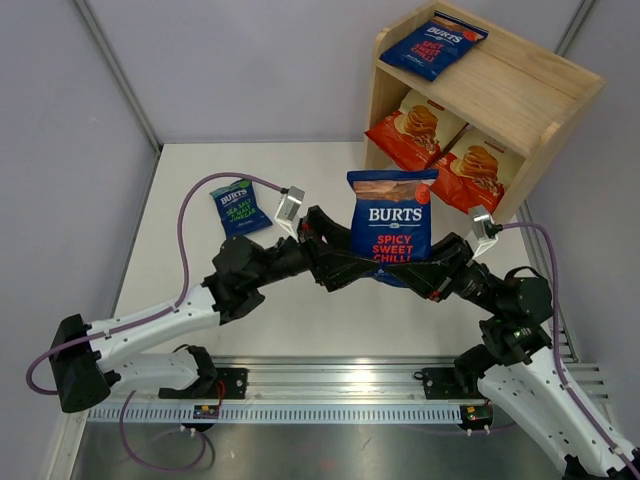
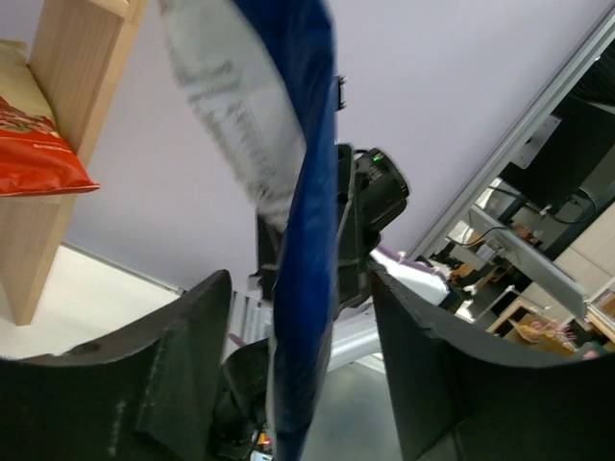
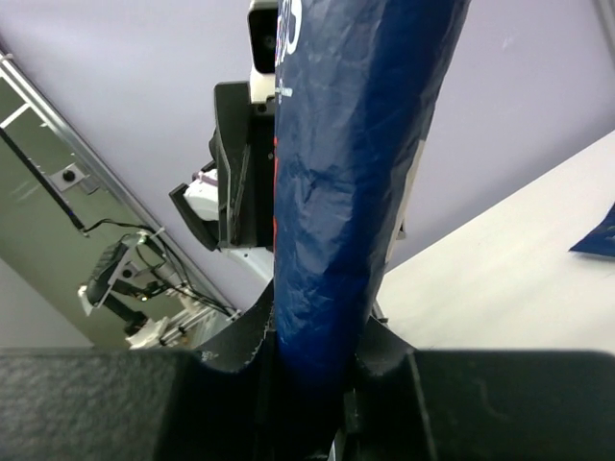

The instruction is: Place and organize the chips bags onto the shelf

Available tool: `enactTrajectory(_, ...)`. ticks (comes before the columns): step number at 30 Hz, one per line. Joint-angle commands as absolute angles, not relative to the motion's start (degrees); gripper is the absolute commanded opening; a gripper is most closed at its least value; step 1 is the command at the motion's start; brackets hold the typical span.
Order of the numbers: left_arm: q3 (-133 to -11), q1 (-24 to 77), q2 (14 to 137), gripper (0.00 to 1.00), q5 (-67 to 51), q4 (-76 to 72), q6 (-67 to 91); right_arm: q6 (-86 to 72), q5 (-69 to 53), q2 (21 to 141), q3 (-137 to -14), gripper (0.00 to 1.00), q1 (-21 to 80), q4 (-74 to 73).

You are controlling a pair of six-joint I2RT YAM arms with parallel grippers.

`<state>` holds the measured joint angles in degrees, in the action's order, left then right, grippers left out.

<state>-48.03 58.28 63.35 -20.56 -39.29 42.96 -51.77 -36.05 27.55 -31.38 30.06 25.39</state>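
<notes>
I will next carry the blue bag up and outward with my right gripper onto the free bare wood of the shelf's top level and let go of it there, because this spot is outward of my gripper.
A dark blue Burts chips bag [image 1: 390, 225] with red lettering stands upright above the table middle, between both grippers. My right gripper [image 1: 425, 268] is shut on its lower edge; in the right wrist view the jaws [image 3: 322, 357] pinch the blue bag [image 3: 356, 192]. My left gripper [image 1: 345, 268] is open: its fingers [image 2: 183, 355] stand apart on either side of the bag [image 2: 300, 221] without pressing it. The wooden shelf [image 1: 520, 95] stands at the back right, with one blue Burts bag [image 1: 433, 44] on top and two cream-and-red bags [image 1: 415, 128] [image 1: 478, 170] on the lower tier.
A green-lettered Burts bag [image 1: 237, 207] lies flat on the white table at the left, behind the left arm. The shelf's side panel [image 2: 58, 115] and a red bag [image 2: 38, 154] show in the left wrist view. Grey walls enclose the table.
</notes>
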Motion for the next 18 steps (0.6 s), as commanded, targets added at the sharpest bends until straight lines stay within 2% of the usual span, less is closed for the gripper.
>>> enactTrajectory(1,-49.2,58.1,61.5,0.73,-19.7,-40.0,40.2,-44.9,-33.8,27.8,-37.0,0.06,30.3,19.6)
enactTrajectory(3,-49.6,57.9,60.8,0.89,-18.1,-38.1,39.4,-42.7,-33.4,28.7,-39.7,0.06,30.3,17.2)
enactTrajectory(5,-49.7,58.0,59.0,0.98,-14.0,-34.2,38.1,-39.8,-32.1,29.6,-43.3,0.05,30.3,12.8)
enactTrajectory(11,-48.3,57.7,51.1,0.99,2.9,-20.1,35.9,-34.5,-23.3,38.0,-58.7,0.04,30.3,-1.3)
enactTrajectory(16,-48.9,57.6,42.1,0.99,19.6,-2.9,36.1,-32.8,-13.1,51.6,-74.6,0.05,30.2,-14.7)
enactTrajectory(18,-50.5,57.4,40.4,0.99,22.2,4.2,35.6,-31.9,-8.6,57.7,-83.1,0.05,29.8,-19.4)
